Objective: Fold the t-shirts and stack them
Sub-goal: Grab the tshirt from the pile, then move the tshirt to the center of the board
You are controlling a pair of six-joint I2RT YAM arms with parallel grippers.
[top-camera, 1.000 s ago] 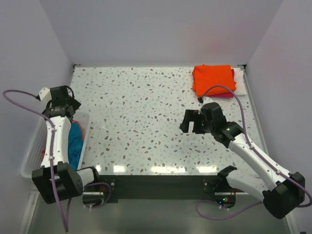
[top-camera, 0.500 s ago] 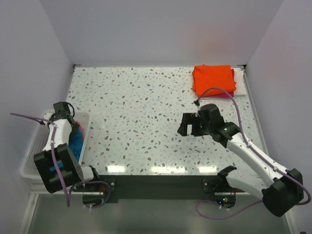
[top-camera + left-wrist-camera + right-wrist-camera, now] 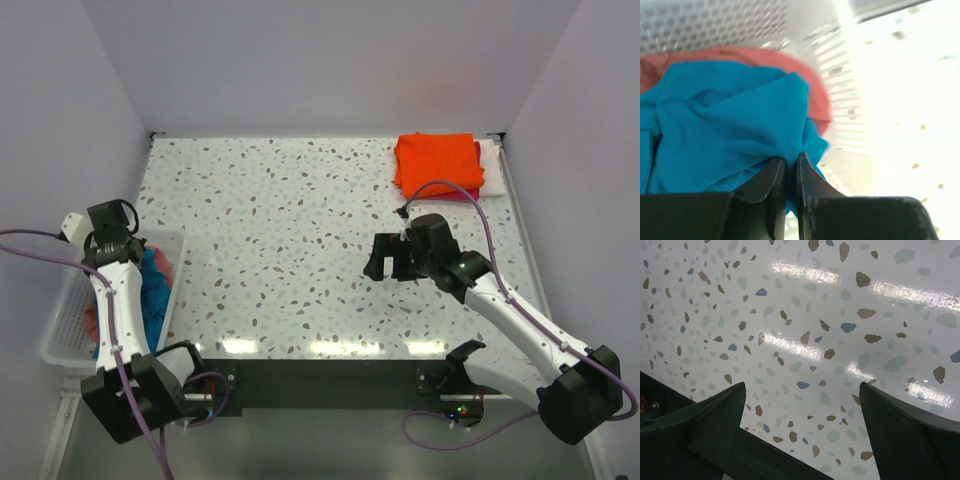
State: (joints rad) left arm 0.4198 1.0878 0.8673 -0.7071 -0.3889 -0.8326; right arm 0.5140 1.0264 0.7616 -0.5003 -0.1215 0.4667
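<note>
I will lift the teal-blue t-shirt out of the basket with my left gripper, then carry it outward over the table's middle [image 3: 291,252] and let it drop there.
In the left wrist view, my left gripper [image 3: 791,158] is shut on a fold of the crumpled teal-blue t-shirt [image 3: 725,120]. That shirt lies on a salmon-pink t-shirt [image 3: 816,97] inside the white basket [image 3: 715,25]. From above, the teal shirt [image 3: 153,290] shows in the basket [image 3: 62,318] beneath the left arm. A folded orange t-shirt [image 3: 437,163] rests at the table's far right on a magenta one, of which only an edge [image 3: 479,152] shows. My right gripper [image 3: 386,256] hovers open over bare table right of centre, its fingers [image 3: 715,412] wide apart with nothing between them.
The speckled table [image 3: 280,220] has white walls at the back and both sides. The basket hangs off the table's left edge. A pale folded cloth [image 3: 493,172] lies beside the orange stack. Purple cables loop from both arms.
My left gripper dipped into the basket and closed on the teal shirt; its wrist has since drawn back to the left. My right gripper drifted slightly left and stayed open.
</note>
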